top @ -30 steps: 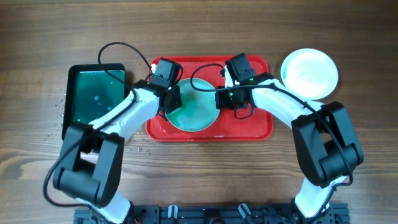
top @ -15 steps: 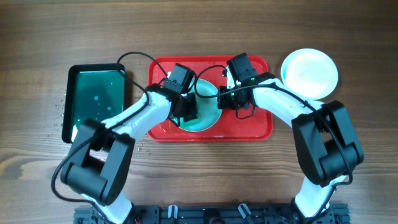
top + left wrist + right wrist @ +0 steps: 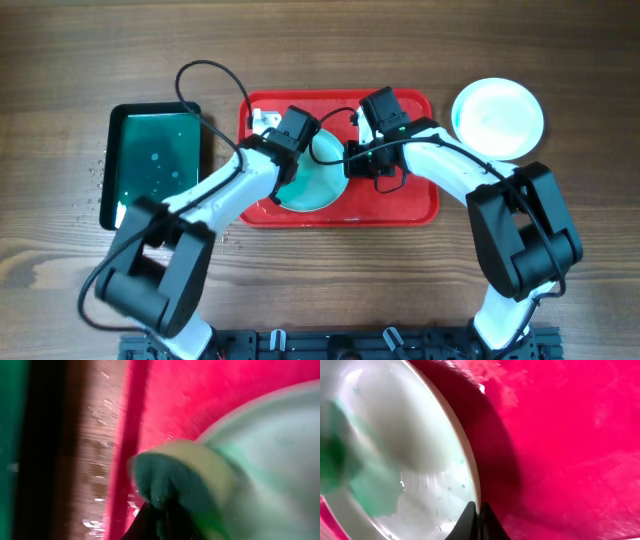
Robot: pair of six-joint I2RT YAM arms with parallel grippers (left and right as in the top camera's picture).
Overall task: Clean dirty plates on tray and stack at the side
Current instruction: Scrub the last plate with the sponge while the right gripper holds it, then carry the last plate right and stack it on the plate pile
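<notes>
I should raise my right gripper, move past the tray and lower onto the other pale plate (image 3: 497, 119), as that plate is to its right in the overhead view.
A pale turquoise plate (image 3: 318, 185) with a teal smear lies on the red tray (image 3: 405, 200). My left gripper (image 3: 296, 160) is over the plate's left part, shut on a green and yellow sponge (image 3: 170, 477) that presses on the plate (image 3: 270, 465) near the tray's left rim (image 3: 131, 420). My right gripper (image 3: 347, 165) is shut on the plate's right rim; in the right wrist view the jaws (image 3: 479, 516) pinch the rim of the wet plate (image 3: 395, 445) above the tray floor (image 3: 570, 435). Another pale round plate (image 3: 498, 118) lies on the table right of the tray.
A dark green tray (image 3: 155, 165) holding liquid stands left of the red tray. Water drops lie on the wooden table (image 3: 90, 190) beside it. Cables loop above both wrists. A small white part of my left gripper is over the red tray's back left corner.
My left gripper with the sponge swept from the plate's left edge toward its middle, then back up-left. My right gripper stayed on the plate's rim.
</notes>
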